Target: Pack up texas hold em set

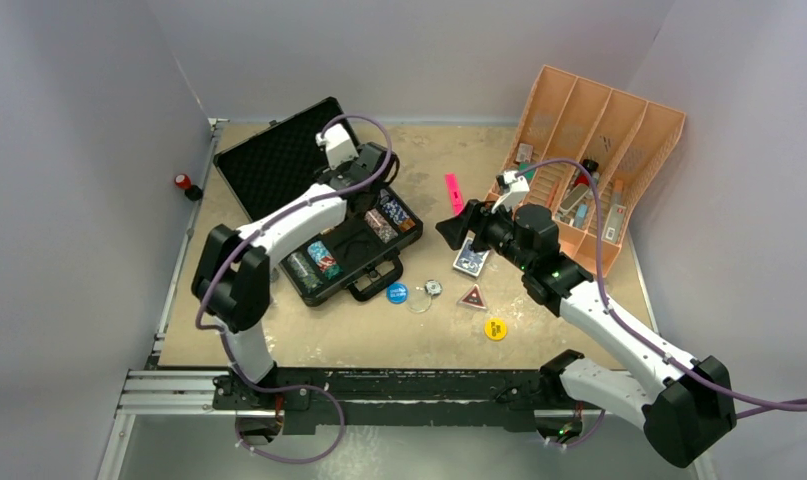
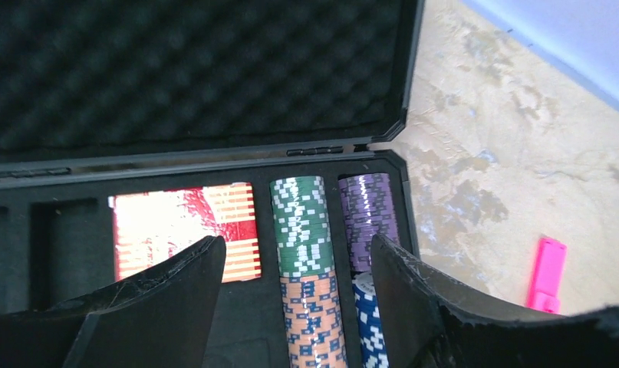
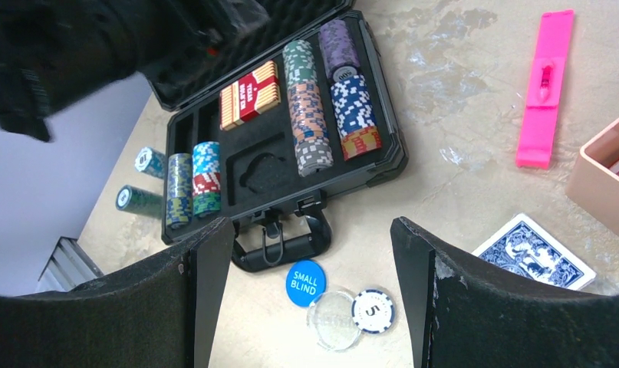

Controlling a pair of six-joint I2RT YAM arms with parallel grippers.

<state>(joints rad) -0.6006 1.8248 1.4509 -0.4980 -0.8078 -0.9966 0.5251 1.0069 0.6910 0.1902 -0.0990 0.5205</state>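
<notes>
The small stack of chips (image 3: 373, 310) beside the clear disc is below my right gripper's open fingers, nearer my base. My right gripper needs to go down and move back around it next.
The black case (image 1: 279, 165) lies open at the back left, foam lid laid flat. In its tray sit a red card deck (image 2: 185, 230) and rows of chips: green (image 2: 298, 222), purple (image 2: 367, 218), orange (image 2: 314, 322) and blue (image 2: 371, 326). My left gripper (image 2: 297, 244) hovers open over the green row and grips nothing. My right gripper (image 3: 310, 230) is open above the table, to the right of the case. Below it lie a blue "small blind" disc (image 3: 304, 282), a clear disc (image 3: 333, 320) and a single chip (image 3: 373, 310). A blue card deck (image 3: 535, 253) lies to the right.
An orange divided tray (image 1: 589, 160) leans at the back right. A flat pink strip (image 1: 453, 192) lies between case and tray. A red triangular piece (image 1: 471, 296) and a yellow disc (image 1: 495, 328) lie nearer the front. Two chip stacks (image 3: 141, 180) lie outside the case's left side.
</notes>
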